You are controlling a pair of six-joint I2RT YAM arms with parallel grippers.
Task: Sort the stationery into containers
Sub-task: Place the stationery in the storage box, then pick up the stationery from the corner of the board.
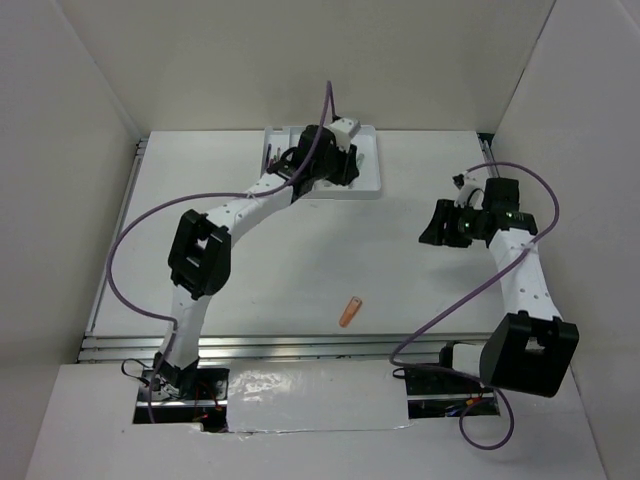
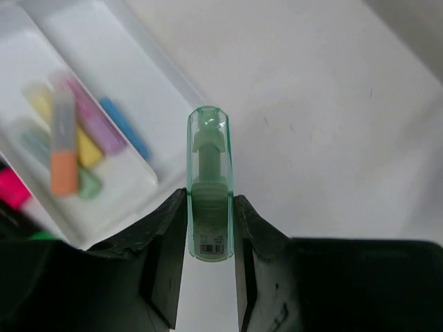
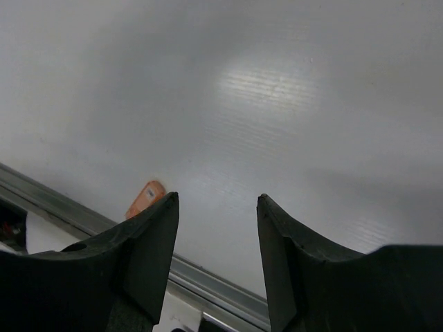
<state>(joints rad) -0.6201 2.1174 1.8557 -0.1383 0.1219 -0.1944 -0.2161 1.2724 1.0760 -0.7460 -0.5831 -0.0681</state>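
My left gripper should next go down over the tray's end section by the blue marker, where the bottom is open, and release the pale green marker [image 2: 210,187].
My left gripper [image 2: 210,207] is shut on a pale green marker [image 2: 210,187], held over the right compartment of the white divided tray [image 2: 169,76]. One of the tray's compartments holds several pastel markers [image 2: 76,142] in orange, yellow, purple and green, and a blue one lies in the next compartment to the right. In the top view the left gripper [image 1: 325,155] hovers over the tray [image 1: 372,165] at the back of the table. An orange marker [image 1: 349,311] lies alone near the front edge; it also shows in the right wrist view [image 3: 144,198]. My right gripper [image 3: 217,200] is open and empty, above bare table at the right [image 1: 440,228].
White walls enclose the table on three sides. A metal rail [image 1: 300,345] runs along the table's front edge and also shows in the right wrist view [image 3: 208,277]. Purple cables loop from both arms.
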